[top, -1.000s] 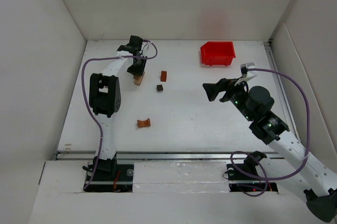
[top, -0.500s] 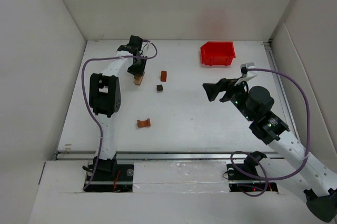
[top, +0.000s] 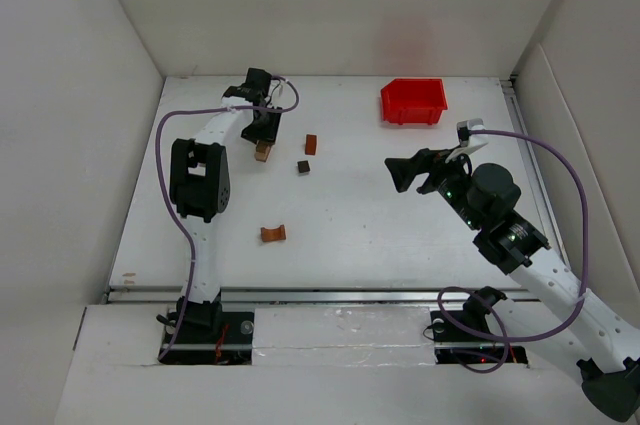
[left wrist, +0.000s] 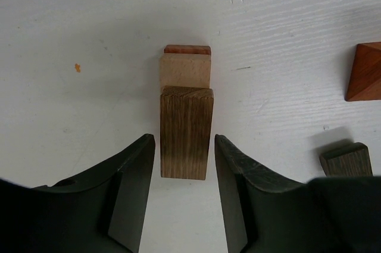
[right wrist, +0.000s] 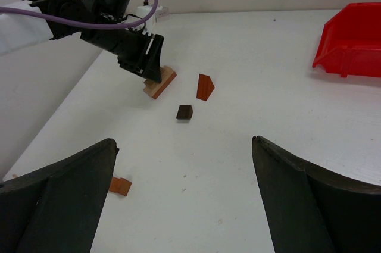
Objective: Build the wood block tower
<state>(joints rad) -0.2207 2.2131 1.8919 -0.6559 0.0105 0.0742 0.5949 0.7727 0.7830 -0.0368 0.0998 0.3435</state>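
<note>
Next, my right gripper moves across and down onto the small dark brown block point(top: 303, 167) point(right wrist: 184, 112), which lies loose below it and to its left in the top view.
The tower point(top: 263, 151) is a small stack at the far left: a dark brown bar point(left wrist: 186, 131) on a tan block point(left wrist: 184, 69) on a reddish-brown piece point(left wrist: 187, 50). My left gripper point(top: 262, 127) hangs right over it, and its jaws point(left wrist: 183, 141) stand open on either side of the dark bar with a thin gap on each side. Loose wood blocks lie nearby: a reddish-brown block point(top: 311, 144), a small dark brown block point(top: 303, 167) and a reddish-brown arch point(top: 273, 233). My right gripper point(top: 400, 173) is wide open and empty above the table's middle right, its jaws point(right wrist: 183, 143) facing the blocks.
A red plastic bin point(top: 413, 101) stands at the far right of the table. White walls close in the left, back and right sides. The left arm's purple cable point(top: 165, 135) loops along the left side.
My left gripper has opened its jaws a little wider. The stack stays in place. The right arm has not moved.
</note>
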